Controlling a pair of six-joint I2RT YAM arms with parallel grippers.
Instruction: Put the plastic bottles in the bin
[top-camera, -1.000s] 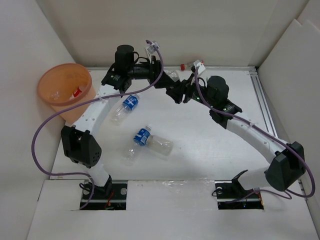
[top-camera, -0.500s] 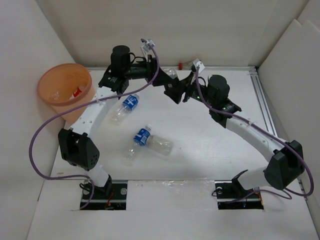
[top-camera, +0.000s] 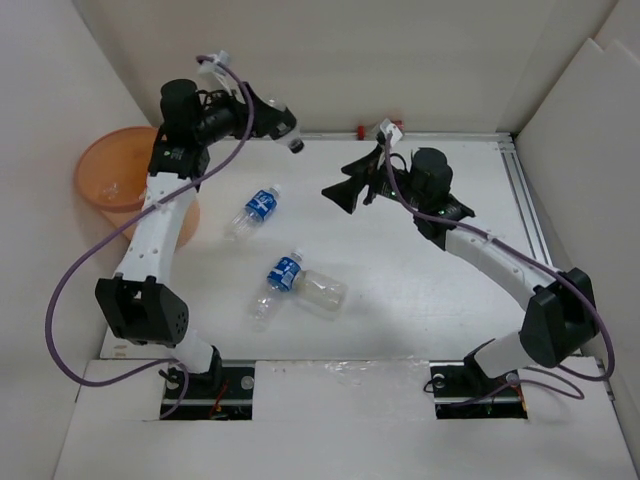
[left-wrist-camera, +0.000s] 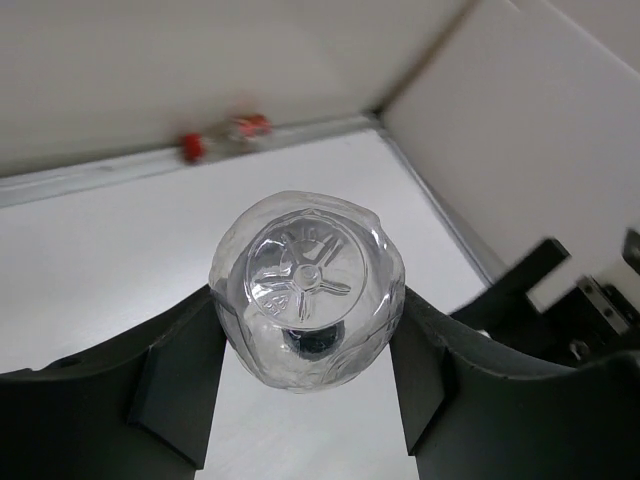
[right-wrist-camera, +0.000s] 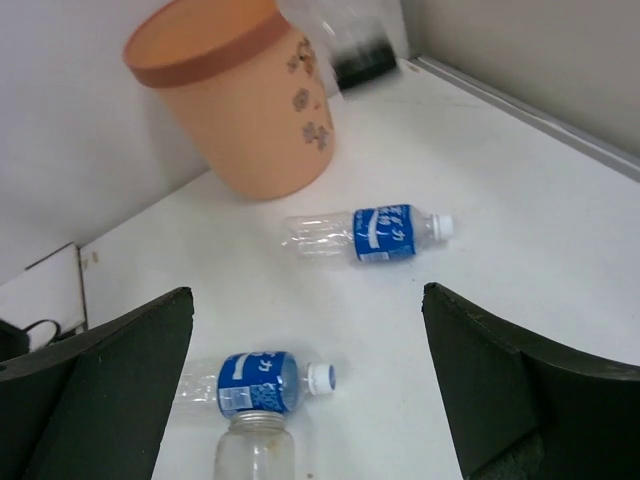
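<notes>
I need to swing my left gripper to the left in the top view, over the bin's opening (top-camera: 112, 170), to release the bottle, because it is hanging outside the orange bin.
My left gripper (top-camera: 262, 113) is raised near the back wall and shut on a clear plastic bottle (top-camera: 280, 127) with a black cap. In the left wrist view the bottle's ribbed base (left-wrist-camera: 307, 290) fills the gap between both fingers. It hangs to the right of the orange bin (top-camera: 100, 170), whose rim is partly hidden by the left arm. My right gripper (top-camera: 345, 190) stands open over the table, holding nothing (right-wrist-camera: 308, 330). Two blue-labelled bottles (top-camera: 255, 208) (top-camera: 282, 275) lie on the table, seen also as the farther bottle (right-wrist-camera: 370, 232) and the nearer bottle (right-wrist-camera: 255, 383).
A clear wide-mouthed bottle (top-camera: 320, 291) lies against the nearer blue-labelled one. A small red-capped item (top-camera: 362, 130) sits at the back wall. White walls enclose the table on three sides. The bin (right-wrist-camera: 240, 100) stands at the far left corner.
The right gripper opened and let go of the black-capped bottle. The left arm lifted and swung left toward the bin, carrying that bottle.
</notes>
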